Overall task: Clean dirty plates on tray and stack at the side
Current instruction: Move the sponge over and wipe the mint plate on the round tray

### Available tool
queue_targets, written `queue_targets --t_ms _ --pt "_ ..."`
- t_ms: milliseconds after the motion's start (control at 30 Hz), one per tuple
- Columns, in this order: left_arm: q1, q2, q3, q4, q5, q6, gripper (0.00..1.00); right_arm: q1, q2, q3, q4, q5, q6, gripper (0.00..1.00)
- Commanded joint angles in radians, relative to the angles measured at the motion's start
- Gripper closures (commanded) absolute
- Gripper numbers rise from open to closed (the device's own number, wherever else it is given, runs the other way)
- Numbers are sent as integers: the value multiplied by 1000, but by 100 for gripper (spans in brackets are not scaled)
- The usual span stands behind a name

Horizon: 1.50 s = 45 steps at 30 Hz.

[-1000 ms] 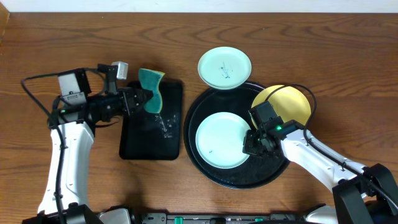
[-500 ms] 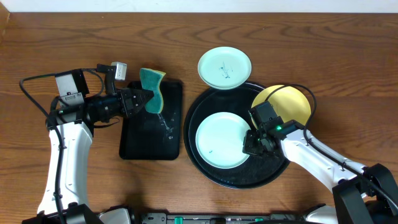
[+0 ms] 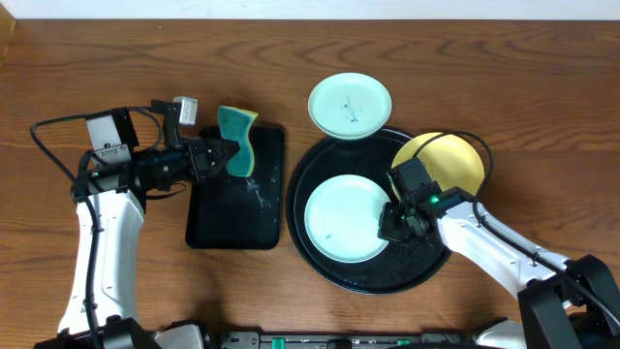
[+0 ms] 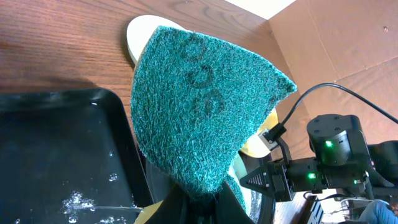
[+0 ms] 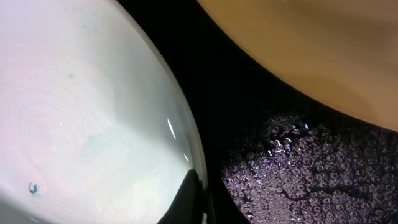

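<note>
I should next wipe the specked mint-blue plate with the green sponge in my left gripper, then return and lower it onto the rectangular tray below to release.
A mint-blue plate lies in the round black tray; it also shows in the right wrist view with a small dark speck. My right gripper is shut on this plate's right rim. A pale yellow plate leans on the tray's right rim. A second mint-blue plate sits on the table behind the tray. My left gripper is shut on a green sponge, held above the rectangular tray; the sponge covers the middle of the left wrist view.
A smaller rectangular black tray with water drops lies left of the round tray. Cables run from both arms. Bare wooden table surrounds everything.
My left gripper with the sponge is holding still. The right arm and the plates have not moved.
</note>
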Motion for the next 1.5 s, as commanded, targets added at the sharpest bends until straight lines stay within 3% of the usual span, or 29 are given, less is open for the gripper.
queue_targets --t_ms 0,100,200,300,467,533,733,867,1100,1467 --pt "5 -13 -9 1 43 25 92 13 24 -23 5 -4 -14 99" --pt "1 -13 -9 -2 28 24 93 13 24 -23 5 -5 -14 99" --pt "-23 -13 -9 -36 -98 23 92 13 24 -23 5 -4 -14 99" --pt "-82 -13 -9 -83 -374 -23 93 13 24 -23 5 -4 -14 99" --pt "-241 -8 -9 -135 -975 -272 92 13 24 -23 6 -4 -14 99" --pt "-299 1 -9 -154 -1091 -335 92 13 24 -23 5 -5 -14 99" --pt "-435 27 -8 -156 -1102 -336 92 13 24 -23 5 -5 -14 99" --pt "-517 26 -1 -154 -1066 -256 93 13 24 -23 5 -5 -14 99" --pt "-675 28 13 -69 -850 -228 93 13 24 -23 5 -4 -14 99" --pt "-869 206 11 56 -814 -468 92 13 24 -23 5 -4 -14 99"
